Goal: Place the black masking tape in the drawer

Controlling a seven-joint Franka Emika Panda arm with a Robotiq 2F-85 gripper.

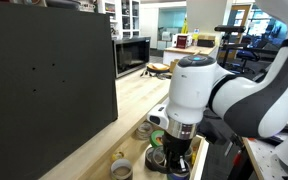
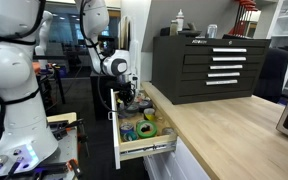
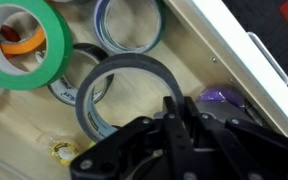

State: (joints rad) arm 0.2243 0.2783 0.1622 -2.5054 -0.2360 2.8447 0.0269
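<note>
My gripper needs to go down a little toward the light-wood bottom inside the drawer (image 3: 133,104) next. Then it should open.
The black masking tape (image 3: 124,95) is a thin dark ring, seen in the wrist view just above the drawer floor (image 3: 24,130). My gripper (image 3: 176,112) is shut on the ring's right rim, with its fingers close together around it. The drawer is pulled open and has a light-wood bottom and a white front (image 2: 147,150). In both exterior views my gripper (image 1: 176,155) (image 2: 131,100) reaches down into the open drawer (image 1: 197,165). The tape itself is visible in both of them.
A green tape roll (image 3: 24,45), a bluish roll (image 3: 129,25) and a purple item (image 3: 219,98) lie in the drawer. Loose tape rolls (image 1: 121,168) sit in the open drawer. A black tool chest (image 2: 209,65) stands on the counter.
</note>
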